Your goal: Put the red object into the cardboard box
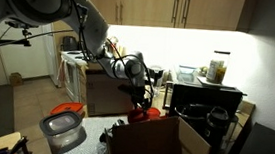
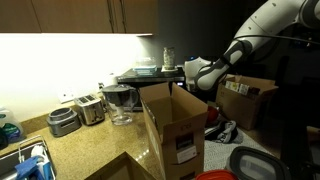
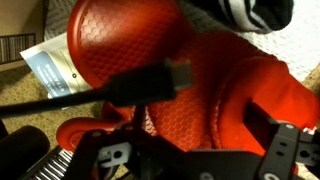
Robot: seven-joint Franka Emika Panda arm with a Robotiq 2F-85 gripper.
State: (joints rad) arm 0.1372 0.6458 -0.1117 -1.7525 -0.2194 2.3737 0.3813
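I will move my open gripper to the right in the wrist view, over the red object's smooth fold point(image 3: 240, 98), to close there, because it sits off-centre between my fingers.
The red object point(image 3: 150, 60) point(image 1: 144, 114) fills the wrist view, a rounded red-orange lump with a honeycomb texture. In an exterior view it lies low beside the box. My gripper point(image 3: 190, 150) is right over it, with the fingers spread wide on either side, so it is open. The gripper shows in both exterior views point(image 1: 138, 95) point(image 2: 203, 88), and in one the box flap partly hides it. The cardboard box stands open next to it point(image 1: 157, 144) point(image 2: 172, 125).
A grey plastic tub point(image 1: 63, 129) with a flatter red-orange piece point(image 1: 69, 109) stands apart from the box. A black cable point(image 3: 110, 88) crosses the wrist view. A toaster point(image 2: 78, 112) and a jug point(image 2: 120, 102) stand on the counter. A black oven with a jar point(image 1: 216, 69) on top is behind.
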